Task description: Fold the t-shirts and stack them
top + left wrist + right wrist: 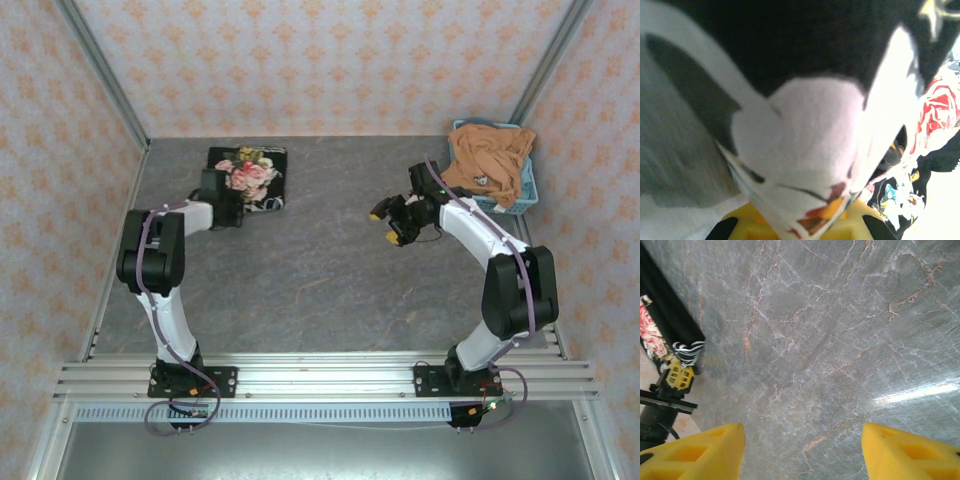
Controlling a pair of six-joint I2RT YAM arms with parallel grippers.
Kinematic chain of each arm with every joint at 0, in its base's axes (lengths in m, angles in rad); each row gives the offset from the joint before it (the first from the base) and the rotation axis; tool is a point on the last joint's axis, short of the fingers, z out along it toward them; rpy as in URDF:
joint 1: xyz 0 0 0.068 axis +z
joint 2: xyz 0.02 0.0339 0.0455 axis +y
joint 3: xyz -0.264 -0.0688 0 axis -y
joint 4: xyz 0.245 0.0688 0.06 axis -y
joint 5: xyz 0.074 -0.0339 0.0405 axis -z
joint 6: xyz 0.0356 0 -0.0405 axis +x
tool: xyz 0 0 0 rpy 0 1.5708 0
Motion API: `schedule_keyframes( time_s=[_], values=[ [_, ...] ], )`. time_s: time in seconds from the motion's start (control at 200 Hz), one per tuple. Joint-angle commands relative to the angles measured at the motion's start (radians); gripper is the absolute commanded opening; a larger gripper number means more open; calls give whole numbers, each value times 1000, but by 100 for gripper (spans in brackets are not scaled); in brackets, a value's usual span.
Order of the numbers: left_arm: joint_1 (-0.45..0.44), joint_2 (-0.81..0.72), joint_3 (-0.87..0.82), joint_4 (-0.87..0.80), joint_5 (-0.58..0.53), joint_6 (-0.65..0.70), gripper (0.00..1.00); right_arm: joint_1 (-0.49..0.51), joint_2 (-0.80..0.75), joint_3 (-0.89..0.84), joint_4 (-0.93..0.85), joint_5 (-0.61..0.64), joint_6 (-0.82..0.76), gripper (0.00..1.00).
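The black t-shirt (250,176) goes outward and toward the nearer side wall next, dragged and then released by my left gripper, as the bare back corner lies outward of that gripper.
The black t-shirt (250,176) with its pink-rose print lies folded at the back left of the table. My left gripper (231,205) is at its near edge, shut on a fold of the cloth. In the left wrist view the printed face of the black t-shirt (800,135) bulges out from between the yellow fingers (745,225). The orange-tan t-shirt (488,160) lies crumpled in the light blue basket (522,195) at the back right. My right gripper (391,224) hangs open over bare table (805,340), holding nothing. The right wrist view catches the black t-shirt (667,322) far left.
Patterned walls and metal posts close in the table on three sides. Grey marbled tabletop (320,270) stretches between the two arms. The basket stands close behind the right arm's wrist.
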Motion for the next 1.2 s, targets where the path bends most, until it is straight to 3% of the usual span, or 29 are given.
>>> schedule_keyframes(
  time_s=[0.0, 0.175, 0.43, 0.676, 1.071, 1.141, 1.191],
  values=[
    [92, 44, 65, -129, 18, 174, 0, -6, 39, 49, -42, -3, -29, 63],
    [209, 136, 242, -263, 31, 330, 0, -5, 84, 106, -66, -9, -43, 63],
    [292, 229, 391, -327, 24, 375, 0, -5, 128, 156, -94, -16, -63, 63],
    [306, 276, 477, -325, 56, 360, 0, -5, 140, 179, -109, -16, -76, 63],
    [274, 208, 452, -277, 101, 297, 0, -5, 114, 187, -122, -20, -98, 64],
    [274, 178, 430, -272, 103, 288, 11, -6, 101, 187, -126, -10, -107, 64],
    [274, 145, 416, -277, 102, 291, 31, -5, 89, 186, -132, 3, -116, 65]
  ],
)
